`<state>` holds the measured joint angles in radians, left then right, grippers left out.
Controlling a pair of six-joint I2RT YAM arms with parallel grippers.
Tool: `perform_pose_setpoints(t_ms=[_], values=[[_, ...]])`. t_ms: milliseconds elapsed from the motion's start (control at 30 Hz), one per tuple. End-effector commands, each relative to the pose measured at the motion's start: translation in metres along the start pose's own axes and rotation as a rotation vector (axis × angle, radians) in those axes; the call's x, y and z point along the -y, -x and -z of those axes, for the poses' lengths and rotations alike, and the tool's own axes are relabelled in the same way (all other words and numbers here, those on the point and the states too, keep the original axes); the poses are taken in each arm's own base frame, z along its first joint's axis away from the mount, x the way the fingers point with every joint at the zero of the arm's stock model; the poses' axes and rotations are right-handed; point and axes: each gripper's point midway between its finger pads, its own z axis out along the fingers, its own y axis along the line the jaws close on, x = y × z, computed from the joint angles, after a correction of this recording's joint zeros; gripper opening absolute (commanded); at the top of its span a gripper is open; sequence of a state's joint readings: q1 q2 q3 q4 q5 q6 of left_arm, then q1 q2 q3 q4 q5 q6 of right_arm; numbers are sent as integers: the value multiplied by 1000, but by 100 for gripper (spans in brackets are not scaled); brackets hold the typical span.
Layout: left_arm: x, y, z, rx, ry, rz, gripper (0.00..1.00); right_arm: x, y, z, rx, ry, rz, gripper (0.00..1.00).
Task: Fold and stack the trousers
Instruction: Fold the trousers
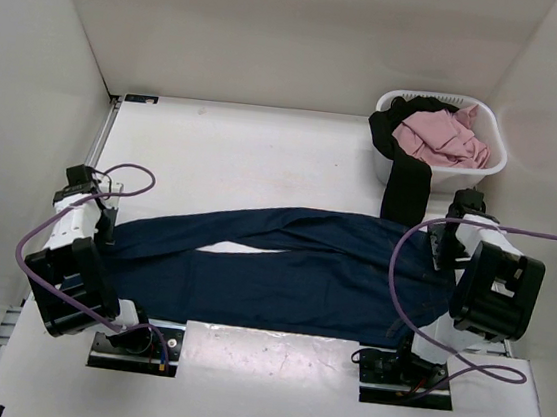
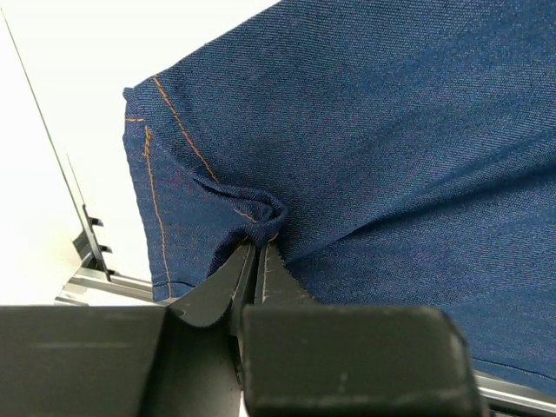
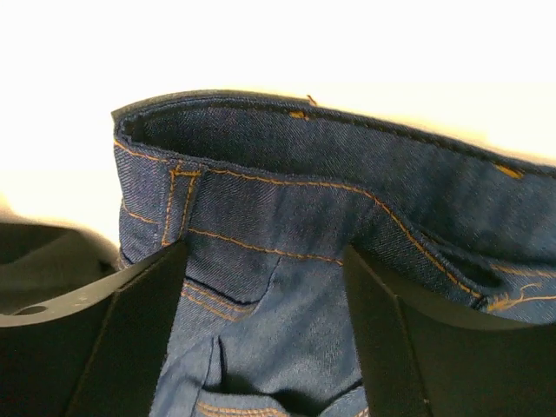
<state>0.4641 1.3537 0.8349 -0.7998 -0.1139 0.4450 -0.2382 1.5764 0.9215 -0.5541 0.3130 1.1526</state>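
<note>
The denim along the waistband's lower stitching gets pinched next by my right gripper, which stays at the trousers' waist end, since its fingers already straddle it.
The dark navy trousers lie lengthwise across the table, leg ends to the left and waist to the right. My left gripper is at the leg end. In the left wrist view it is shut on a bunched pinch of the denim near the tan-stitched hem. My right gripper is at the waist end. In the right wrist view it is open, its fingers on either side of the denim just below the waistband, which has tan stitching.
A white laundry basket stands at the back right with a pink garment in it. A black garment hangs out of it down to the trousers' waist. White walls enclose the table on three sides.
</note>
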Motion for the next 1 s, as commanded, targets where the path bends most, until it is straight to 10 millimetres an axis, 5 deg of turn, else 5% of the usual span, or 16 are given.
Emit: perform_pose_setpoints(t_ms=[0, 100, 200, 233, 367, 567, 733, 900, 967], values=[[-7, 10, 4, 40, 15, 1, 14, -7, 14, -9, 77, 22, -43, 76], [-9, 9, 5, 28, 19, 0, 14, -3, 15, -18, 77, -11, -34, 66], [-9, 9, 5, 28, 19, 0, 14, -3, 15, -22, 65, -36, -5, 40], [-10, 8, 5, 24, 27, 0, 14, -2, 16, -22, 70, -51, -1, 23], [-18, 12, 8, 33, 46, 3, 14, -6, 29, -14, 119, -40, 40, 0], [-44, 34, 22, 83, 96, 8, 14, -26, 62, 17, 155, 63, 41, 0], [-77, 57, 47, 149, 175, 33, 14, -51, 82, 82, 200, 234, 68, 0], [-96, 59, 60, 151, 200, 42, 14, -6, 63, 130, 170, 259, 11, 0], [-92, 45, 53, 117, 185, 35, 14, 24, 49, 120, 153, 210, -21, 0]])
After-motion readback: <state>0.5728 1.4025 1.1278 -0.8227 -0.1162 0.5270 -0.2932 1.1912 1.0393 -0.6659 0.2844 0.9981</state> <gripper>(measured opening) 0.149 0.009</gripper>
